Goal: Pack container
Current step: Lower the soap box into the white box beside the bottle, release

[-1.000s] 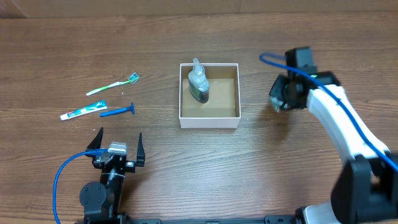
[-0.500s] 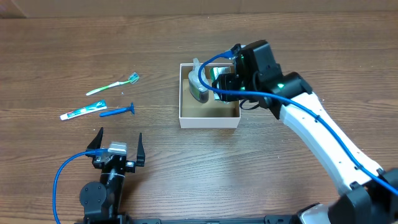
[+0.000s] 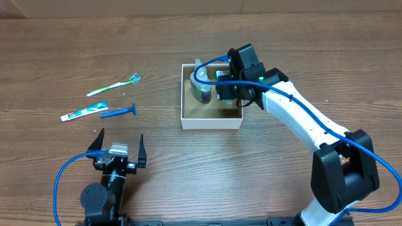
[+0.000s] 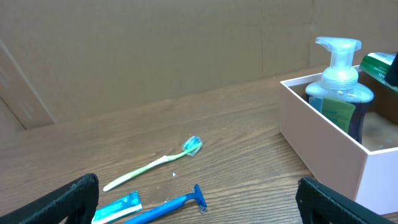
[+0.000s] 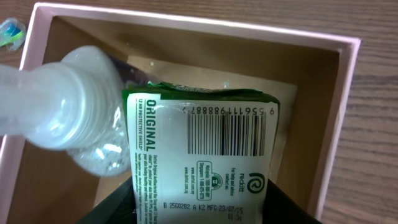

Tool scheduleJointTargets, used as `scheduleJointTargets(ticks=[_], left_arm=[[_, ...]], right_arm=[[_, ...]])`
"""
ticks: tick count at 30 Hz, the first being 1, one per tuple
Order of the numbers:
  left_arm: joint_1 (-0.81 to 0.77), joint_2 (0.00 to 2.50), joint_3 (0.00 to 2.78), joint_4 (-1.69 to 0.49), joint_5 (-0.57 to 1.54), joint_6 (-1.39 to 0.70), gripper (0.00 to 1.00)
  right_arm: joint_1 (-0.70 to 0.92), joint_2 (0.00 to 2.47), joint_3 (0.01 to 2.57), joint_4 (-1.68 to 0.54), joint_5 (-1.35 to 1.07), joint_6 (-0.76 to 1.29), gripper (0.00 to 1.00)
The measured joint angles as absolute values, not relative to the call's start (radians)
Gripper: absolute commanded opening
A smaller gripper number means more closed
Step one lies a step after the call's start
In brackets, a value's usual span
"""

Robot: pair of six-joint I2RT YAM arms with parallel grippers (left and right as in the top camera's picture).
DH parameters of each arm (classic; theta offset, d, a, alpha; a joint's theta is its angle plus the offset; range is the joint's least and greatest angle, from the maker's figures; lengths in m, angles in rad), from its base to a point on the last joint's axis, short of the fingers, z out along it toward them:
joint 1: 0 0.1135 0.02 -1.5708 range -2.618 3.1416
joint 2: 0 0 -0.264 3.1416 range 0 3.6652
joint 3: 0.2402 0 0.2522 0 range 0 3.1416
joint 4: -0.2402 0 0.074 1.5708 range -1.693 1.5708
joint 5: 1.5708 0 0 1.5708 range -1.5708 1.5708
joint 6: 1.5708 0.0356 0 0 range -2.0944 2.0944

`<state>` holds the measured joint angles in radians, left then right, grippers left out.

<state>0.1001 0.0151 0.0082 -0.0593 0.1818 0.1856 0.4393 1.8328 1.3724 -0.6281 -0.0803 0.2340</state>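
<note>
Next, the right gripper lowers a little into the box and releases the soap packet beside the pump bottle, where the bottom of the box (image 3: 224,94) is bare.
The container (image 3: 211,121) is a white-walled box with a brown inside at the table's middle; it also shows in the left wrist view (image 4: 323,140) and right wrist view (image 5: 339,106). A clear pump bottle (image 3: 200,85) stands in its left part (image 5: 68,112). My right gripper (image 3: 225,86) is shut on a green-and-white soap packet (image 5: 202,140) and holds it over the box, beside the bottle. My left gripper (image 3: 117,145) is open and empty near the front edge. A green toothbrush (image 3: 113,85), a toothpaste tube (image 3: 83,112) and a blue razor (image 3: 118,112) lie left of the box.
The right arm (image 3: 301,119) reaches in from the right over the table. In the left wrist view the toothbrush (image 4: 152,163), tube (image 4: 118,207) and razor (image 4: 171,205) lie ahead of the left fingers. A cardboard wall (image 4: 155,50) stands behind the table.
My right gripper has swung from the right of the box to above its inside, carrying the soap packet. The left arm has not moved.
</note>
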Motion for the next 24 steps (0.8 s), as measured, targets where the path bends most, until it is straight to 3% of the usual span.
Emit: scheduleJointTargets(ticks=[7, 8, 10, 11, 20, 24], left_arm=[[0.100, 0.015, 0.008, -0.059, 0.182, 0.186, 1.00], [0.100, 0.015, 0.008, -0.059, 0.182, 0.186, 1.00], [0.100, 0.015, 0.008, -0.059, 0.182, 0.186, 1.00], [0.100, 0.015, 0.008, -0.059, 0.182, 0.186, 1.00], [0.100, 0.015, 0.008, -0.059, 0.182, 0.186, 1.00], [0.100, 0.015, 0.008, -0.059, 0.182, 0.186, 1.00]], right_arm=[[0.440, 1.894, 1.372, -0.587, -0.071, 0.234, 0.45], [0.440, 1.901, 1.372, -0.576, -0.073, 0.234, 0.48], [0.441, 1.917, 1.372, -0.558, -0.073, 0.234, 0.65], [0.442, 1.921, 1.372, -0.547, -0.070, 0.233, 0.68], [0.441, 1.923, 1.375, -0.551, -0.051, 0.231, 0.71], [0.440, 1.924, 1.476, -0.688, 0.015, 0.232, 0.74]])
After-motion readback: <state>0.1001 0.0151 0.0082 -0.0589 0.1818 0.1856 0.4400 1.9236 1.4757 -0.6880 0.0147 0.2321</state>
